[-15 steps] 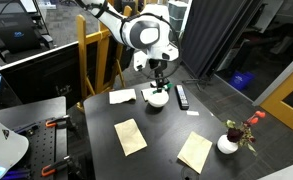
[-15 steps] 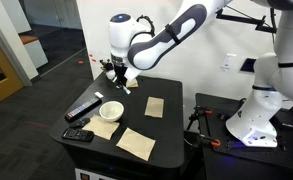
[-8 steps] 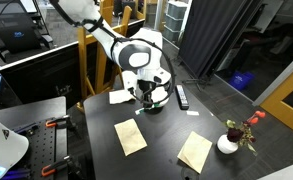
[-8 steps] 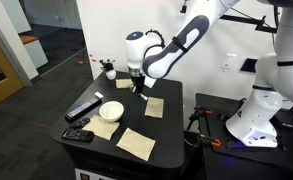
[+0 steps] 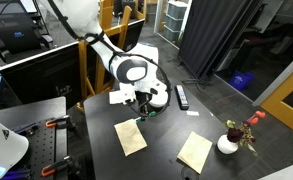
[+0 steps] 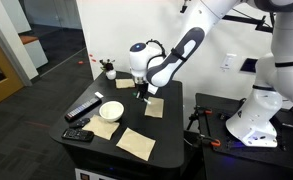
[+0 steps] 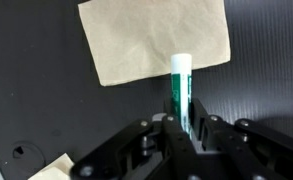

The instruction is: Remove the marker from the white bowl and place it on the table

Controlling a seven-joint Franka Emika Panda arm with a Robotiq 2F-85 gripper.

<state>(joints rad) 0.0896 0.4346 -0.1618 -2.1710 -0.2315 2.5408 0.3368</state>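
Observation:
The green marker, already clear of the bowl (image 5: 160, 98), comes down next onto the tan napkin's near edge, which lies below my gripper. My gripper then releases the marker there.
My gripper (image 7: 182, 114) is shut on a green marker (image 7: 180, 80) with a white cap, which points away from the wrist camera over the black table (image 7: 36, 90). The cap end overlaps the near edge of a tan napkin (image 7: 156, 35). In both exterior views the gripper (image 5: 141, 108) (image 6: 141, 92) hangs low over the table, beside the white bowl (image 6: 111, 110). The gripper partly hides the bowl (image 5: 160, 98) in an exterior view. The bowl looks empty.
Tan napkins lie on the table (image 5: 130, 136) (image 5: 195, 151) (image 5: 121, 96). A black remote (image 5: 182, 97) lies next to the bowl, with two dark remotes (image 6: 83, 108) (image 6: 78, 135) showing at the table edge. A small vase with flowers (image 5: 229, 143) stands at one corner.
The gripper has moved from above the white bowl to the middle of the table and come lower, carrying the marker with it.

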